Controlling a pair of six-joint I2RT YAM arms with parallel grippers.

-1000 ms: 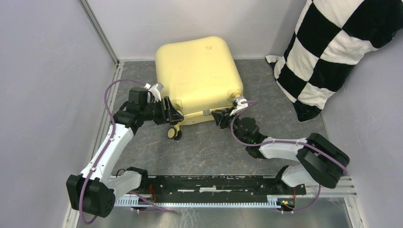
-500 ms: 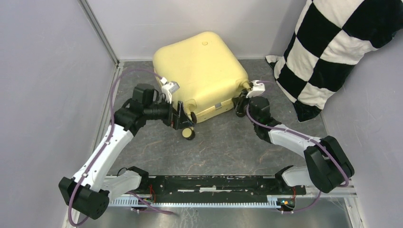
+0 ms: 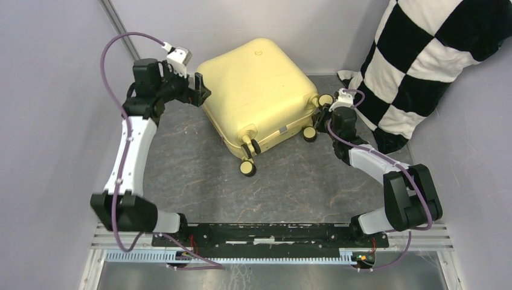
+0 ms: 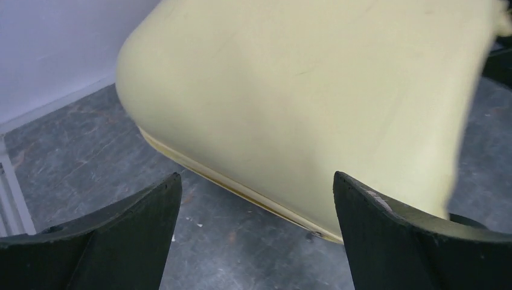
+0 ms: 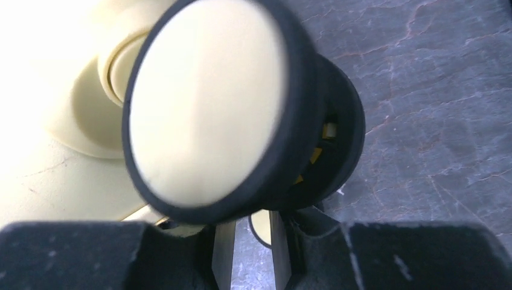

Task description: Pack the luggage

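Observation:
My left gripper is going to move back past the shell's edge next. Then it will turn onto the black twin caster wheel at the suitcase's near corner.
The luggage [image 3: 259,90], a pale-yellow hard-shell suitcase, lies shut and flat on the grey floor, turned at an angle. Its shell fills the left wrist view [image 4: 302,90]. My left gripper [image 3: 201,90] stands open beside its far-left corner, and nothing lies between its fingers [image 4: 256,178]. My right gripper [image 3: 323,116] is at the right corner and shut on a black-and-yellow caster wheel [image 3: 326,99]. That wheel [image 5: 205,109] looms in the right wrist view and hides the tips of the right gripper [image 5: 252,223].
A black-and-white checkered pillow [image 3: 422,66] leans in the far right corner, close behind the right arm. Pale walls close in on the left, back and right. Other caster wheels [image 3: 247,169] stick out at the suitcase's near corner. The arms' base rail [image 3: 265,235] runs along the near edge.
The suitcase has turned counterclockwise, its right corner swinging away with my right gripper. My left gripper let go at the near-left corner, opened wide and rose to the far-left corner.

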